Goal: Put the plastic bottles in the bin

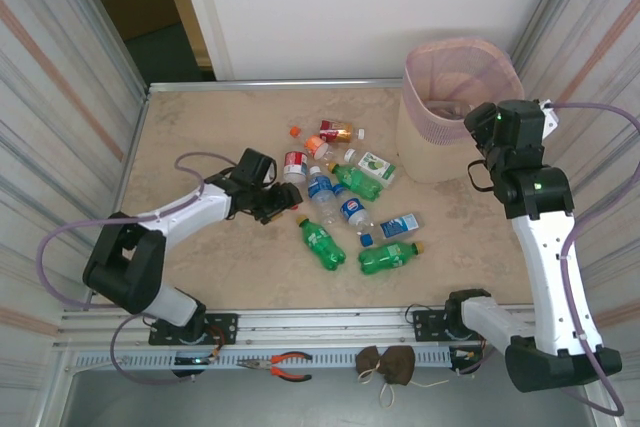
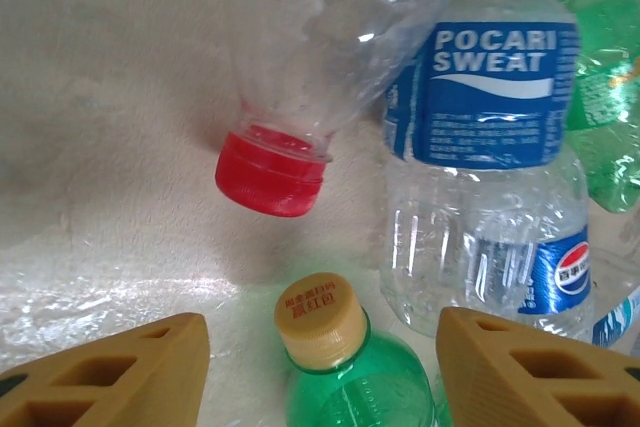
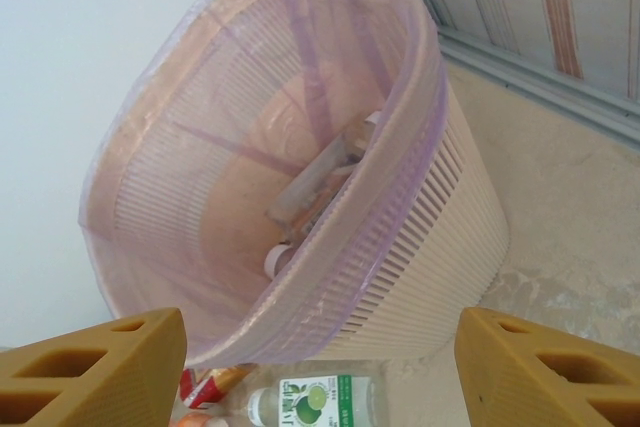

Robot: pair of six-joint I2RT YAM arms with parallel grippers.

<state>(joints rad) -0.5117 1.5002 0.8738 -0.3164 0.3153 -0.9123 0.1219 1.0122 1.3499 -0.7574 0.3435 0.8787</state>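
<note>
The robot will next lower its left gripper toward the tabletop and onto the yellow cap of the green bottle, because that cap shows between the gripper's open fingers.
Several plastic bottles [image 1: 340,197] lie in a cluster mid-table. My left gripper [image 1: 281,207] is at the cluster's left edge, open. In the left wrist view its fingers [image 2: 322,347] stand either side of a green bottle [image 2: 350,387] with a yellow cap, with gaps on both sides. Just beyond lie a clear red-capped bottle [image 2: 300,77] and a Pocari Sweat bottle [image 2: 490,97]. The pink bin [image 1: 460,77] stands at the back right. My right gripper [image 1: 476,129] hovers at its near rim, open and holding nothing [image 3: 320,357]. A bottle [image 3: 320,182] lies inside the bin [image 3: 430,247].
Corrugated walls close in the table on the left and right. A lime-labelled bottle [image 3: 330,402] lies by the bin's foot. Pliers [image 1: 280,367] and a brown pouch [image 1: 388,365] rest on the front rail. Bare tabletop [image 1: 200,127] spreads across the back left.
</note>
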